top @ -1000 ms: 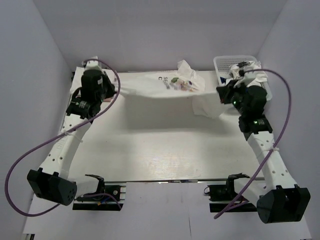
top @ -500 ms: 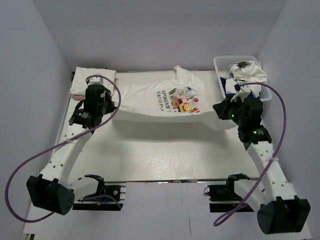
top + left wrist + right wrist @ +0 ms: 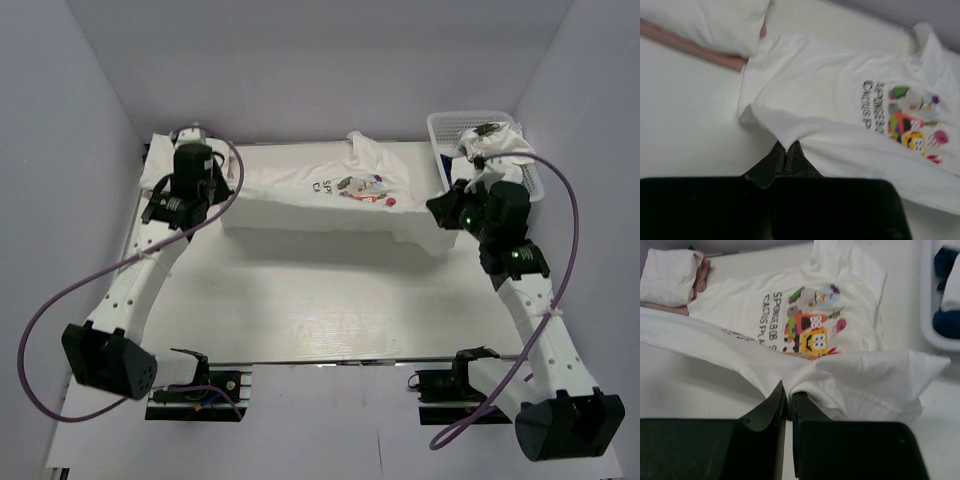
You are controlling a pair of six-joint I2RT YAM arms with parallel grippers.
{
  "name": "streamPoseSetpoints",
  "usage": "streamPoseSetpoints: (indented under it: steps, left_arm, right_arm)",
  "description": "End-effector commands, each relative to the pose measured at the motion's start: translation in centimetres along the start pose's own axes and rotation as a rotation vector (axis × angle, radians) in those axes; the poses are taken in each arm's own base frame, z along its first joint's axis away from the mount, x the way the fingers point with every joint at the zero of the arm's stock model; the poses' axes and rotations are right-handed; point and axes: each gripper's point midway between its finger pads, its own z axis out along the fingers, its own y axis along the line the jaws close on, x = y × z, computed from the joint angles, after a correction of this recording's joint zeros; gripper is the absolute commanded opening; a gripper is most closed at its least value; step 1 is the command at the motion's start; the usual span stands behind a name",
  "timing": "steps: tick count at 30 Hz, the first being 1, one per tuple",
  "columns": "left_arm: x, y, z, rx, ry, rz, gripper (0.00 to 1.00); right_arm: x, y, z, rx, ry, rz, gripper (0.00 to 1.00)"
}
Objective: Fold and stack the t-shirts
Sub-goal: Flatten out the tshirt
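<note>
My right gripper draws back and down to the bare near tabletop next and releases the shirt's edge there, because the shirt's near part still hangs lifted.
A white t-shirt with a colourful cartoon print (image 3: 340,190) is stretched between my two grippers across the far half of the table, its near edge lifted. My left gripper (image 3: 222,200) is shut on its left edge; the left wrist view shows the cloth (image 3: 840,115) pinched at the fingertips (image 3: 786,150). My right gripper (image 3: 436,208) is shut on the right edge; the right wrist view shows the shirt (image 3: 805,335) bunched at the gripper (image 3: 788,392). A folded white shirt lies on a folded pale pink one (image 3: 160,170) at the far left, also in the left wrist view (image 3: 700,20).
A white plastic basket (image 3: 440,130) holding more crumpled cloth (image 3: 495,148) stands at the far right corner. Grey walls close in the table on the left, back and right. Purple cables loop beside both arms.
Both grippers have moved away from me with the shirt, carrying its held near edge over toward the far part. More of the print is now covered.
</note>
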Motion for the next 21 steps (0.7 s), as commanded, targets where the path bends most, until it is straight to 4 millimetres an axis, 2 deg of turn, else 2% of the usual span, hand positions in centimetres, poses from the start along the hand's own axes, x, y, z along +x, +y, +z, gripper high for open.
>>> streamPoseSetpoints:
  steps: [1,2,3,4,5,6,7,8,9,10,11,12,13,14,15,16,17,19,20,21]
  left_arm:
    - [5.2,3.4,-2.5,-0.077,0.101,-0.069,0.00]
    - [8.3,5.0,-3.8,-0.116,0.159,-0.119,0.00]
    - [10.1,6.0,-4.3,-0.138,0.196,-0.107,0.00]
    - [12.6,6.2,-5.1,-0.141,0.267,-0.168,0.00]
    - [14.5,6.6,-5.6,-0.146,0.311,-0.197,0.00]
    - [18.0,7.9,-6.2,-0.172,0.383,-0.212,0.00]
    - [19.8,8.4,-6.7,-0.203,0.430,-0.254,0.00]
    - [21.5,9.1,-7.4,-0.235,0.479,-0.264,0.00]
    - [24.3,10.8,-8.7,-0.313,0.569,-0.257,0.00]
    - [24.8,10.5,-9.4,-0.336,0.585,-0.304,0.00]
    - [25.3,9.4,-9.8,-0.284,0.636,-0.318,0.00]
    - [25.6,9.3,-10.4,-0.291,0.687,-0.341,0.17]
    - [25.9,8.9,-10.9,-0.308,0.721,-0.375,0.29]
    - [26.1,9.0,-11.0,-0.344,0.745,-0.366,0.45]
    - [25.7,9.0,-11.6,-0.361,0.764,-0.359,0.77]
    - [25.5,9.2,-11.8,-0.380,0.771,-0.351,0.86]
    - [24.5,9.1,-11.8,-0.389,0.755,-0.345,0.92]
    - [23.3,10.0,-12.7,-0.452,0.743,-0.323,1.00]
    - [21.9,9.4,-12.7,-0.430,0.718,-0.332,1.00]
    - [21.2,9.3,-12.8,-0.431,0.700,-0.330,1.00]
  right_arm:
    - [7.2,-0.7,-1.2,0.024,0.160,0.123,0.00]
    - [9.5,-0.5,-2.4,0.031,0.200,0.167,0.00]
    - [10.6,-0.6,-2.7,0.035,0.212,0.181,0.00]
    - [14.3,-1.3,-3.9,0.062,0.273,0.217,0.00]
    - [15.7,-1.4,-4.2,0.078,0.312,0.262,0.00]
    - [16.5,-1.3,-4.8,0.081,0.320,0.281,0.00]
    - [18.0,-0.7,-5.7,0.061,0.369,0.326,0.00]
    - [20.3,-0.9,-6.2,0.073,0.423,0.363,0.01]
    - [20.9,-0.5,-6.7,0.062,0.440,0.379,0.03]
    - [22.2,-0.5,-7.7,0.082,0.493,0.401,0.08]
    - [23.0,-0.7,-8.0,0.094,0.519,0.405,0.26]
    - [23.8,-0.9,-8.6,0.116,0.545,0.415,0.36]
    - [24.0,-0.9,-9.2,0.134,0.566,0.427,0.45]
    - [23.9,-0.8,-9.3,0.138,0.570,0.433,0.69]
    - [23.7,-0.6,-9.5,0.134,0.575,0.439,0.83]
    - [22.9,-0.3,-9.5,0.119,0.564,0.431,0.90]
    - [22.7,0.0,-9.8,0.112,0.575,0.433,0.90]
    - [20.6,0.2,-10.0,0.112,0.552,0.389,0.90]
    - [20.9,-0.6,-10.6,0.168,0.579,0.382,0.90]
    - [18.8,-0.4,-10.5,0.167,0.544,0.344,0.90]
